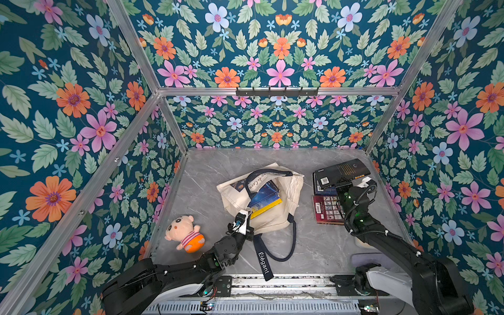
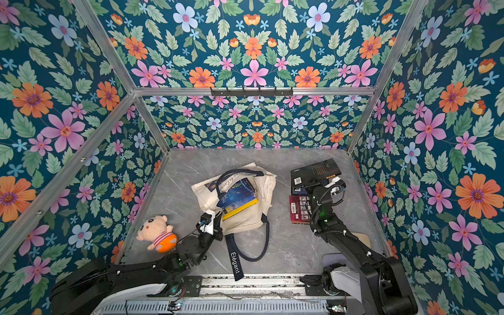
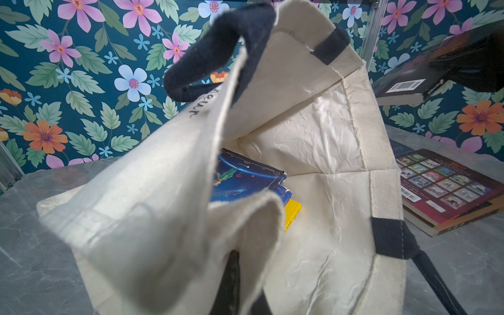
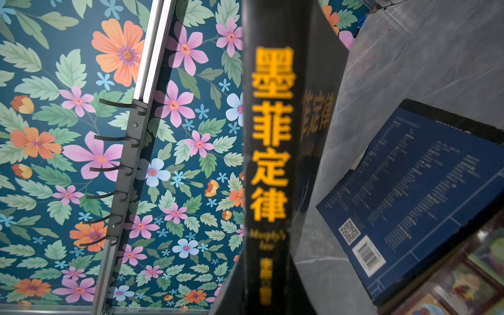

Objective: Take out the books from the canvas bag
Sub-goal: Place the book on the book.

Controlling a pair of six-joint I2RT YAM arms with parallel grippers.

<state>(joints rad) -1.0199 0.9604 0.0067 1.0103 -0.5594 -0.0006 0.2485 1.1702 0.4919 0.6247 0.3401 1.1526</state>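
The dark blue book lies flat under the lifted black book, so I should lower my right gripper toward the blue cover (image 1: pixel 321 190) (image 4: pixel 412 197) next and release the black book on it.
The cream canvas bag (image 1: pixel 278 215) lies open in the middle of the table. Inside it a dark blue book (image 1: pixel 266 195) rests on a yellow one (image 1: pixel 268 208); the left wrist view shows the blue book (image 3: pixel 245 177) and yellow book (image 3: pixel 293 214) through the bag's mouth. My left gripper (image 1: pixel 246 215) is shut on the bag's near rim, with a fold of cloth pinched at the left gripper (image 3: pixel 245 261). My right gripper (image 1: pixel 342 181) is shut on a black book (image 1: pixel 341 170), held above a dark blue book (image 1: pixel 323 189) and a red book (image 1: pixel 327 210). The black book's spine (image 4: pixel 270 136) runs down the middle of the right wrist view.
A pink plush doll (image 1: pixel 185 234) lies near the left wall. The bag's navy strap (image 1: pixel 263 261) trails toward the front rail. Flowered walls close in three sides, and a black hook rail (image 1: pixel 276 91) runs across the back wall. A pale object (image 1: pixel 362 242) sits under the right arm.
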